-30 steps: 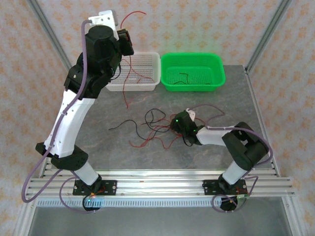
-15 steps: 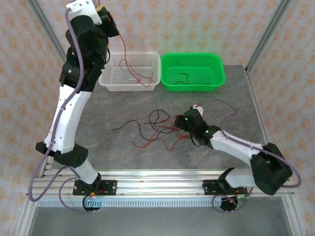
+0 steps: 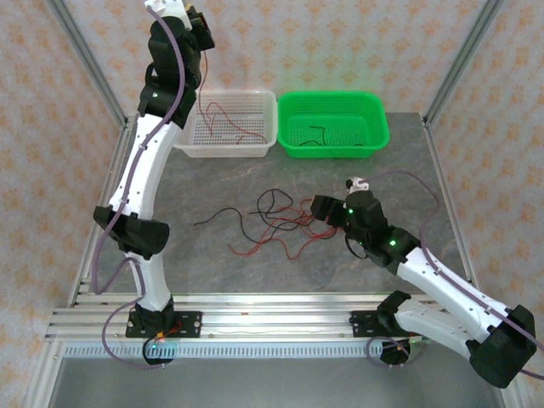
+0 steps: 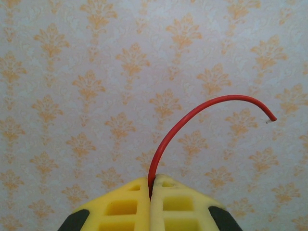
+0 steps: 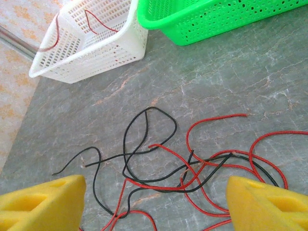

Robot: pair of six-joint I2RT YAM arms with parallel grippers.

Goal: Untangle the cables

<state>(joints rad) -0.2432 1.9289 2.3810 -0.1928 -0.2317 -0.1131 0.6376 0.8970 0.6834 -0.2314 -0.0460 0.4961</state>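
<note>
I should next lower and tilt my left gripper down into the white basket (image 3: 228, 153) below it, to release the red cable where red cable pieces already lie.
My left gripper (image 3: 202, 27) is raised high above the white basket (image 3: 228, 153), shut on a red cable. In the left wrist view that red cable (image 4: 192, 109) rises from between the pressed yellow fingertips (image 4: 168, 192) and arcs right to a free end. Red strands (image 3: 226, 117) lie in the white basket below. A tangle of red and black cables (image 3: 274, 223) lies on the grey table. My right gripper (image 3: 320, 208) hovers at its right edge, open and holding nothing. In the right wrist view the tangle (image 5: 192, 166) spreads between the two wide-apart fingers (image 5: 45, 199).
A green basket (image 3: 336, 153) with a short black wire (image 3: 319, 133) stands right of the white one at the table's back. Both baskets show in the right wrist view, the white basket (image 5: 96, 55) and the green basket (image 5: 202, 19). Frame posts stand at the back corners.
The left arm moved back above the white basket, carrying the red cable. The right gripper rose up off the tangle and its jaws opened wider.
</note>
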